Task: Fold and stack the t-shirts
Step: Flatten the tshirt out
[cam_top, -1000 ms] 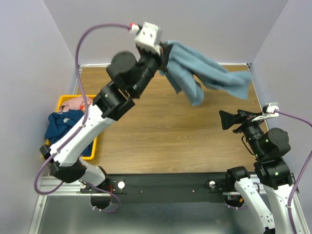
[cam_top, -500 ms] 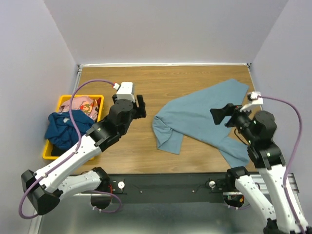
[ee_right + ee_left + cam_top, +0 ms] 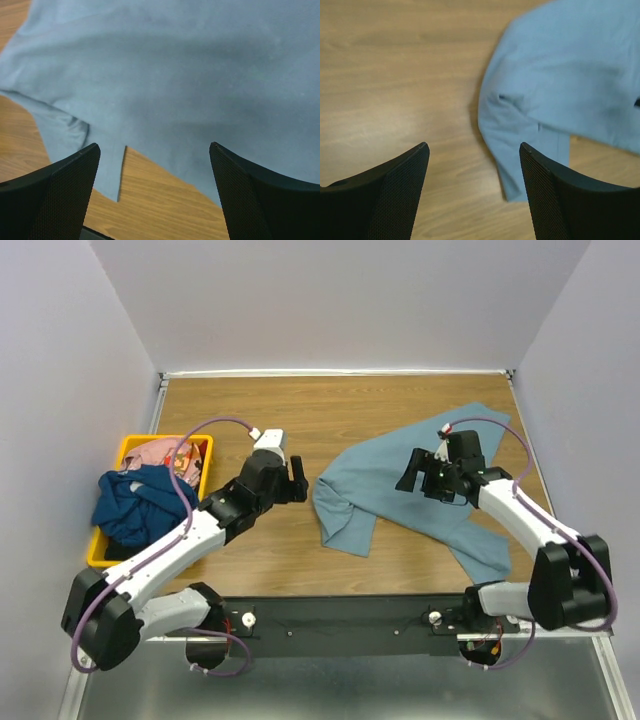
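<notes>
The near t-shirt flap's bin-side corner [image 3: 326,541] [image 3: 510,195] is below my left gripper and to its right in the top view, and it sticks out onto bare wood. My left gripper will go back down onto it next.
The light blue-grey t-shirt [image 3: 400,475] lies loosely spread and creased on the wooden table, right of centre. My left gripper [image 3: 298,480] hovers just left of its left edge. It is open with nothing between its jaws, and in the left wrist view [image 3: 474,147] the shirt [image 3: 560,80] lies ahead to the right. My right gripper [image 3: 408,470] is open above the middle of the shirt [image 3: 175,65], empty and pointing left. The dark navy t-shirt [image 3: 130,505] and the pink patterned t-shirt [image 3: 165,453] lie crumpled in the bin.
A yellow plastic bin [image 3: 203,445] stands at the table's left edge, with the navy shirt spilling over its side. Bare wood [image 3: 300,410] shows at the back and between the arms. Grey walls close in the table on three sides.
The left gripper, which held the blue-grey shirt high at the back, has opened and dropped down to the left. The shirt now lies on the table. The right arm has reached over it.
</notes>
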